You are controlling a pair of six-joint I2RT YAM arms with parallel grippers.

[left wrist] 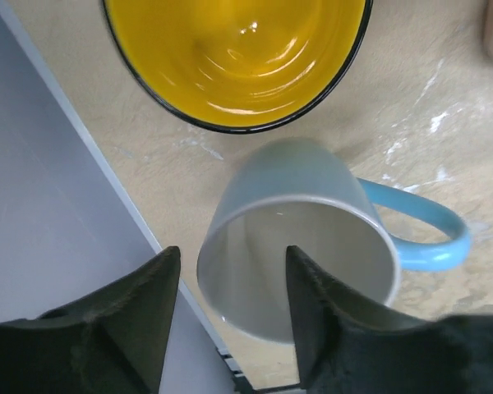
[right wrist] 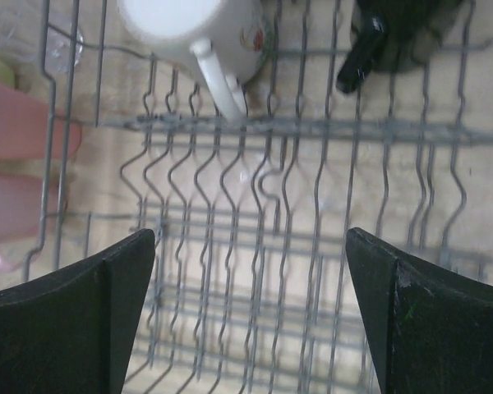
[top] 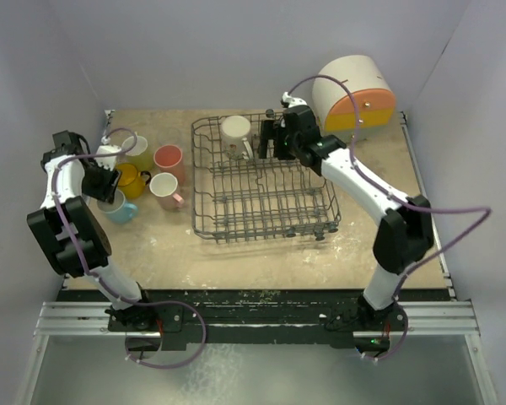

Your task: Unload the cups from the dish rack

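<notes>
The cream mug's handle (top: 247,149) (right wrist: 220,82) sticks out from the near side of the mug, so my right gripper should move down and to the left in the top view, with its fingers on both sides of the handle.
The dark wire dish rack (top: 236,221) stands mid-table. A cream floral mug (top: 235,135) stands at its far side and also shows in the right wrist view (right wrist: 185,25), with a black cup (right wrist: 394,37) to its right. My right gripper (top: 276,143) hangs open and empty over the rack's wires (right wrist: 251,238). Left of the rack stand a light blue mug (top: 125,211), an orange-yellow mug (top: 131,179), a salmon cup (top: 168,158), a pink cup (top: 164,186) and a yellow-green cup (top: 138,150). My left gripper (left wrist: 232,283) is open astride the light blue mug's (left wrist: 312,176) rim, one finger inside it.
A round white container with orange and yellow drawers (top: 354,97) stands at the far right, behind the right arm. The grey side wall (left wrist: 49,238) is right beside the light blue mug and my left fingers. The orange-yellow mug (left wrist: 238,57) sits just beyond the blue one.
</notes>
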